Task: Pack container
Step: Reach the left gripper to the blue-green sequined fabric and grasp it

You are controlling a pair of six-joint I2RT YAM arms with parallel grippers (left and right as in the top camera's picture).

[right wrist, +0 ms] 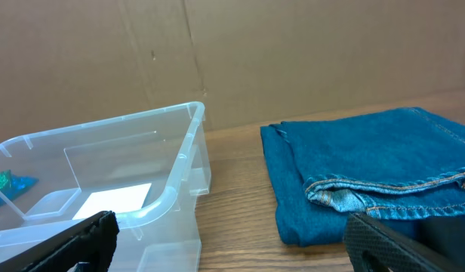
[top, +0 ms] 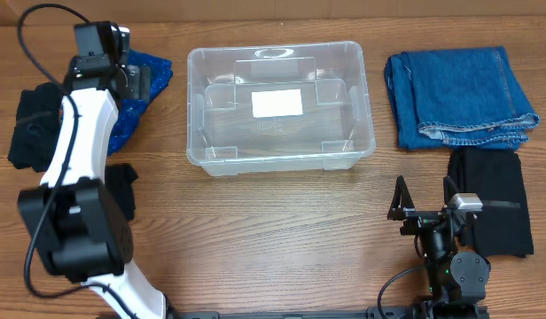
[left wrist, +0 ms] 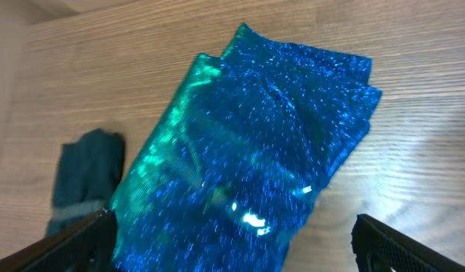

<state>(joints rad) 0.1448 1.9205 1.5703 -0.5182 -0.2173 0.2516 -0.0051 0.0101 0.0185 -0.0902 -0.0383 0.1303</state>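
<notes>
My left gripper needs to go down onto the middle of the shiny blue sparkly fabric and close, since that spot is below, between its open fingers.
The clear plastic container [top: 279, 97] with a white label on its bottom stands empty at the table's middle back; its right corner shows in the right wrist view [right wrist: 142, 196]. Folded blue jeans [top: 459, 96] lie right of it and show in the right wrist view [right wrist: 368, 170]. A shiny blue-green sparkly cloth [top: 140, 93] lies left of the container. My left gripper [left wrist: 232, 245] is open just above this cloth [left wrist: 247, 151], one finger on each side. My right gripper [right wrist: 232, 245] is open and empty, low near the front right, facing the gap between container and jeans.
A black folded cloth [top: 490, 199] lies below the jeans by the right arm. Dark clothes lie at the far left [top: 34, 124] and beside the left arm's base [top: 124, 184]. A dark cloth shows left of the sparkly cloth [left wrist: 85, 177]. A cardboard wall [right wrist: 232, 53] stands behind the table.
</notes>
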